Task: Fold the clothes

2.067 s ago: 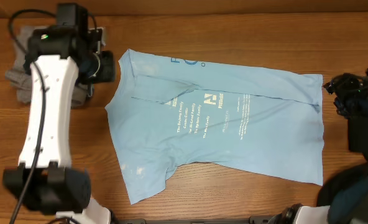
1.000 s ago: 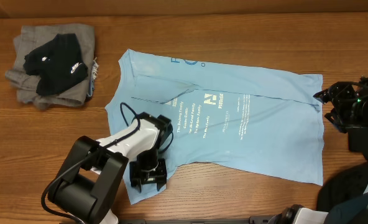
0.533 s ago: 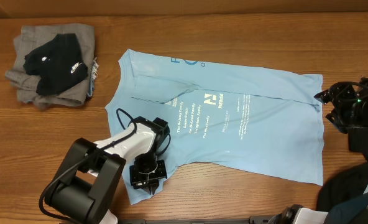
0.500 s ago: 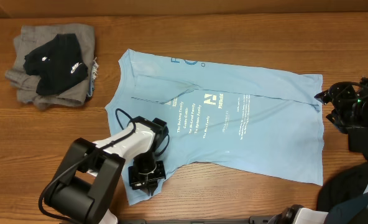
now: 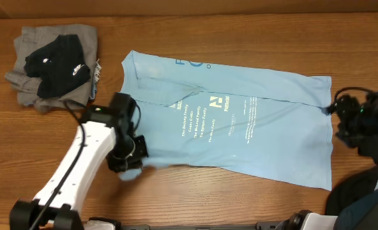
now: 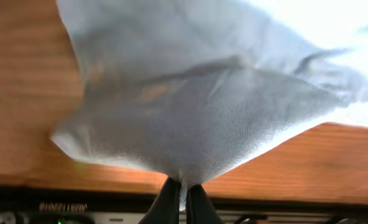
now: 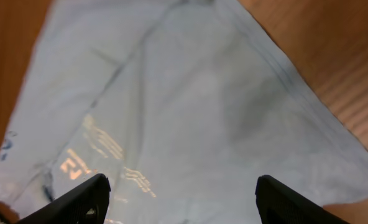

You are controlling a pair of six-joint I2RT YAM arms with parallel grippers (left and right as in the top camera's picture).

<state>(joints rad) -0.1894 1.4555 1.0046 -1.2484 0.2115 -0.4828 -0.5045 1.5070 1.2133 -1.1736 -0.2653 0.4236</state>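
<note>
The shirt's near side is still unfolded, so my left gripper needs to carry the fabric it is holding outward over the shirt toward the far flap's edge (image 5: 158, 104) and let go of it there.
A light blue T-shirt (image 5: 240, 121) with yellow and white print lies spread across the middle of the table. My left gripper (image 5: 130, 167) is shut on the shirt's lower left sleeve and holds that fabric lifted; in the left wrist view the cloth (image 6: 202, 106) hangs from the closed fingers (image 6: 184, 193). My right gripper (image 5: 337, 121) is open at the shirt's right edge; in the right wrist view its fingers (image 7: 184, 196) are spread wide above the flat fabric (image 7: 190, 112).
A pile of folded grey clothes with a black garment on top (image 5: 53, 64) sits at the back left. The table's front edge runs just below my left arm (image 5: 80, 172).
My left arm moved right and down and lifted the lower left sleeve off the table, pulling it up from the front corner. My right gripper stayed at the shirt's right edge.
</note>
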